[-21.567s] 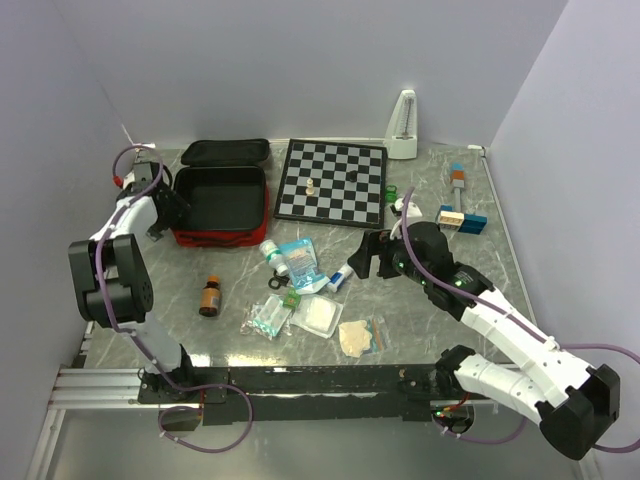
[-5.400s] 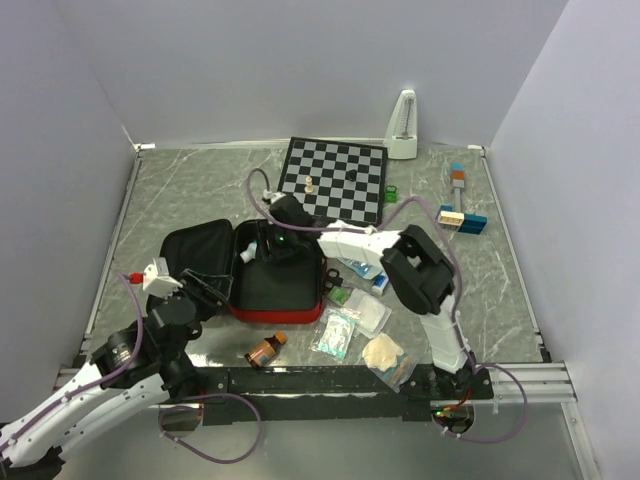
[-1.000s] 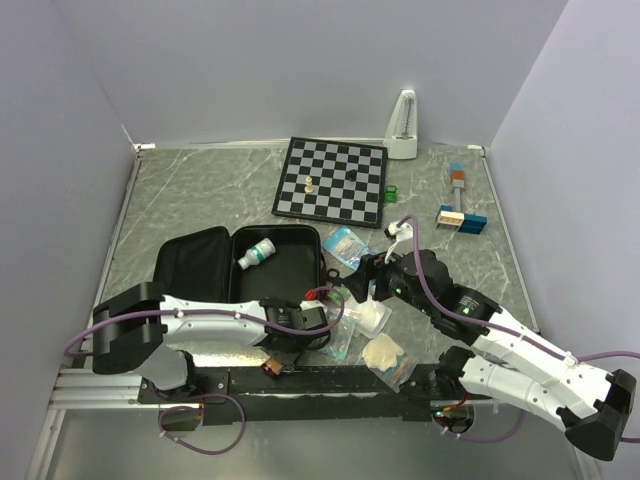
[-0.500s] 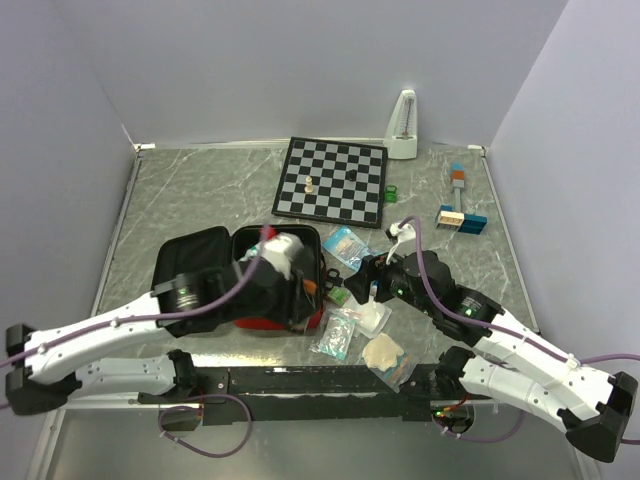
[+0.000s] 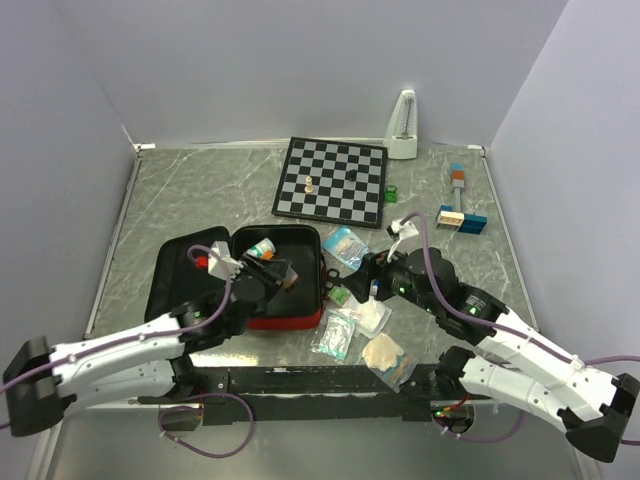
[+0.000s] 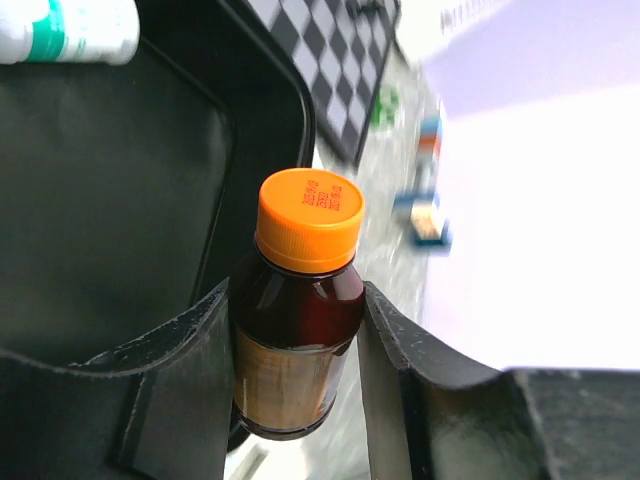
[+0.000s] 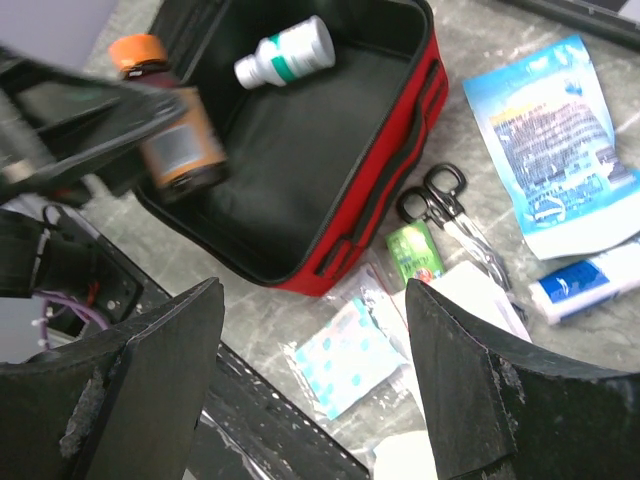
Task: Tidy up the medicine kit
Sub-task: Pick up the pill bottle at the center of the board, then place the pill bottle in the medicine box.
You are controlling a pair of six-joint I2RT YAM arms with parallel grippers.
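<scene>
The bottom of the kit's tray is empty beside the white bottle, so my left gripper should go down and slightly outward into the tray next and release the brown bottle on the lining (image 6: pixel 188 150) there.
The red medicine kit (image 5: pixel 290 320) lies open with its black lining up; it also shows in the right wrist view (image 7: pixel 395 195) and the left wrist view (image 6: pixel 110 200). A white bottle (image 5: pixel 262 246) lies inside at the far end. My left gripper (image 5: pixel 272 272) is shut on a brown bottle (image 6: pixel 298 340) with an orange cap (image 6: pixel 310 212) and holds it over the kit's open tray (image 7: pixel 170 130). My right gripper (image 5: pixel 362 278) is open and empty, above the loose packets right of the kit (image 7: pixel 315 380).
Scissors (image 7: pixel 445 205), a blue pouch (image 7: pixel 555 145), a green sachet (image 7: pixel 415 250), a blue-dotted packet (image 7: pixel 350 355), white gauze (image 7: pixel 470 295) and a tube (image 7: pixel 590 290) lie right of the kit. The chessboard (image 5: pixel 332 180), a metronome (image 5: pixel 403 125) and blocks (image 5: pixel 460 215) stand behind.
My left gripper took the brown bottle from the table's front edge and carried it up over the open kit. The right arm has barely moved.
</scene>
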